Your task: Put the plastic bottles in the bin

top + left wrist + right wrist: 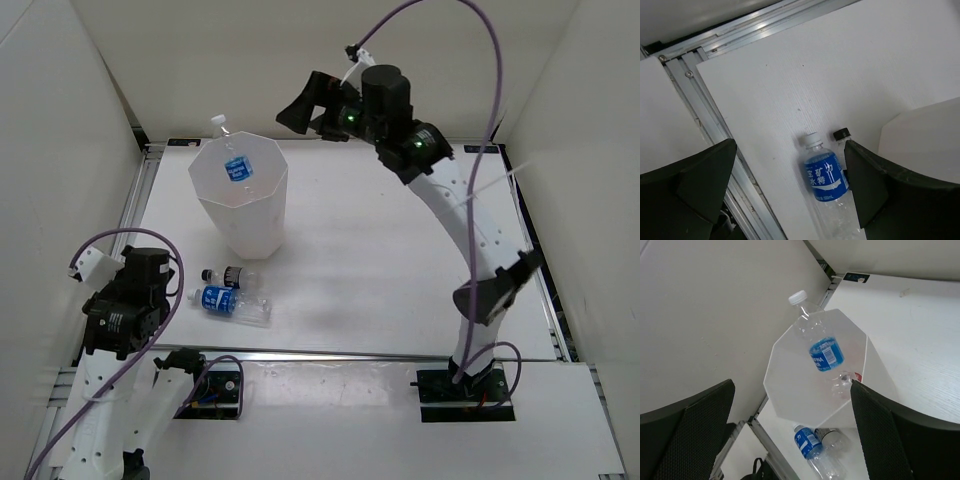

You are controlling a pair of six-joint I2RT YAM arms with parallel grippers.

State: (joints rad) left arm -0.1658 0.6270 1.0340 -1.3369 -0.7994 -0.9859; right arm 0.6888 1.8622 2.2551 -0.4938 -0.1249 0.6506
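Note:
My left gripper moves down and to its right in the top view next, astride the lying bottle's blue label (218, 300) (826, 176) below it, cap end nearest.
The white faceted bin (252, 225) stands at the back left of the table. A blue-labelled plastic bottle (237, 165) with a white cap is tilted in its mouth, neck above the rim, touching no gripper. My right gripper (312, 112) hangs open to the right of the bin and above it, empty; in the right wrist view the bottle (824, 354) and bin (790, 390) lie between its fingers, with a red patch (858, 376) inside the bin. Two bottles lie in front of the bin: blue-labelled (824, 176) and black-capped (842, 134). My left gripper (790, 150) is open above them.
An aluminium rail (715, 125) runs along the table's left edge, with white enclosure walls close behind it and at the back. The right arm (455, 210) spans the right side of the table. Purple cables loop over both arms.

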